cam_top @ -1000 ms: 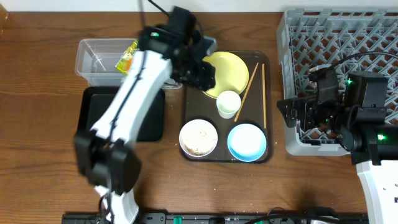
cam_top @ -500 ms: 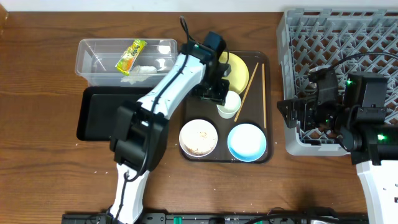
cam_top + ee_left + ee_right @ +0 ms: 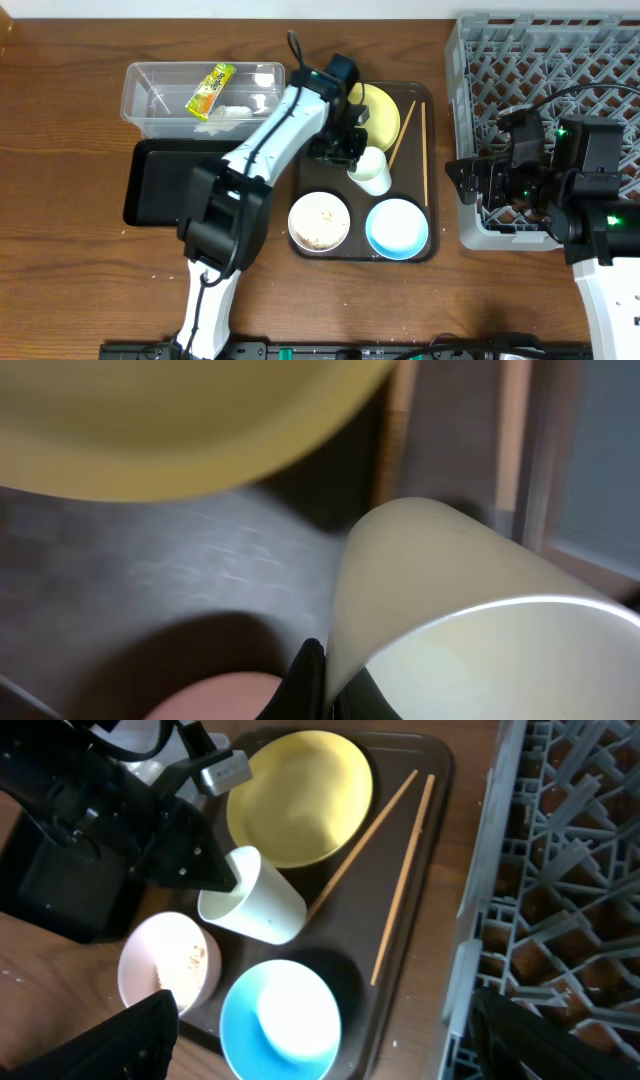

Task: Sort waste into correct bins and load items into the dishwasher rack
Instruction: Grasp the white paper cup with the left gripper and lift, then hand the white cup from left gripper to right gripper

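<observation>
I will tilt my right gripper level next and reach over the chopsticks to the white cup's base, since my left gripper leaves that base free.
My left gripper [image 3: 349, 157] is shut on the rim of the small white cup [image 3: 373, 174], one finger inside and one outside [image 3: 325, 682]. The cup [image 3: 450, 610] leans over on the dark brown tray [image 3: 410, 185]. Beside it lie the yellow plate [image 3: 383, 110], two chopsticks [image 3: 422, 140], the pinkish-white bowl [image 3: 319, 221] and the light blue bowl [image 3: 397, 228]. My right gripper [image 3: 335, 1040] hangs open and empty by the grey rack's [image 3: 540, 60] left wall. The green-and-yellow wrapper [image 3: 210, 88] and white scrap [image 3: 235, 112] lie in the clear tub [image 3: 150, 95].
A black shallow tray [image 3: 160, 190] sits in front of the clear tub, partly under my left arm. The pinkish bowl [image 3: 168, 970] has food specks inside. The rack stands at the table's right side, close to the brown tray's edge.
My left arm swung from the tub side to the cup and its jaws closed on the rim. The cup has tipped from upright to leaning. The right arm has stayed put.
</observation>
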